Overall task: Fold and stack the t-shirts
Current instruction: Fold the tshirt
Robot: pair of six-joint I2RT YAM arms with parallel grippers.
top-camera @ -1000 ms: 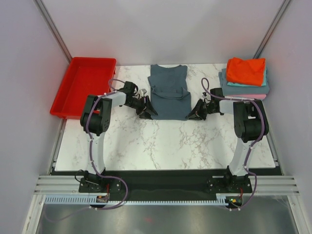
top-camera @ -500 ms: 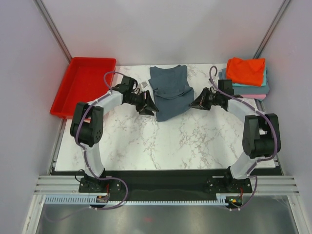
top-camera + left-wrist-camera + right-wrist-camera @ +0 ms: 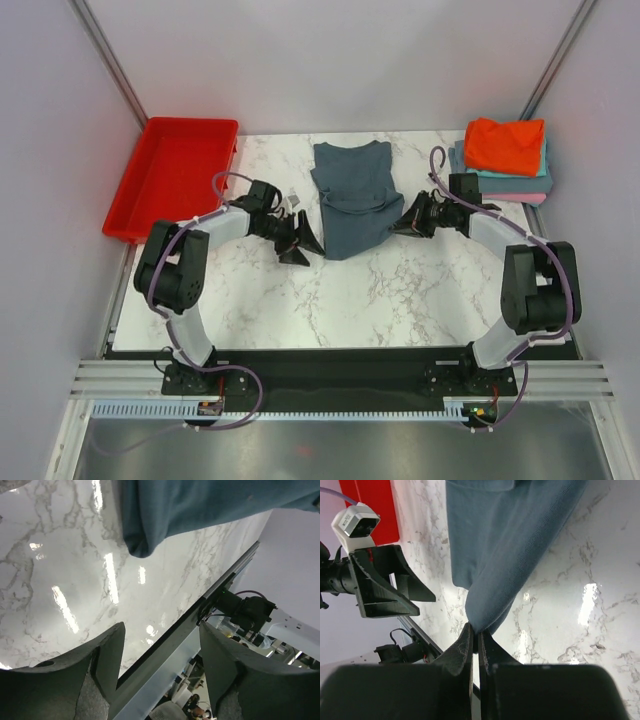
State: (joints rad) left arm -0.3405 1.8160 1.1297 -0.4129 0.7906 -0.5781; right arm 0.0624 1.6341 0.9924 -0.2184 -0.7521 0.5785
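Observation:
The shirt's far end point(image 3: 372, 159) lies flat and uncovered outward of my right gripper, so next I will carry the held edge outward across the shirt with that gripper and release it there.
The slate blue-grey t-shirt point(image 3: 352, 195) lies part folded and rumpled at the back middle of the marble table. My right gripper point(image 3: 402, 222) is shut on a folded edge of it at its right side; in the right wrist view the cloth point(image 3: 505, 545) runs into the closed fingertips point(image 3: 470, 641). My left gripper point(image 3: 300, 240) is open and empty, just left of the shirt and apart from it. In the left wrist view its fingers point(image 3: 107, 650) stand wide apart, with the shirt's hem point(image 3: 200, 505) above them. The orange-red shirt point(image 3: 505, 143) tops a stack with teal point(image 3: 500, 172) and pink point(image 3: 530, 197) shirts.
A red plastic tray point(image 3: 175, 175) stands at the back left, and also shows in the right wrist view point(image 3: 375, 500). The stack of shirts sits at the back right corner. Grey walls close in the back and both sides.
My left gripper has let go of the slate shirt, opened, risen a little and moved slightly to the near side. The shirt has settled a little to the right. My right gripper still holds its edge.

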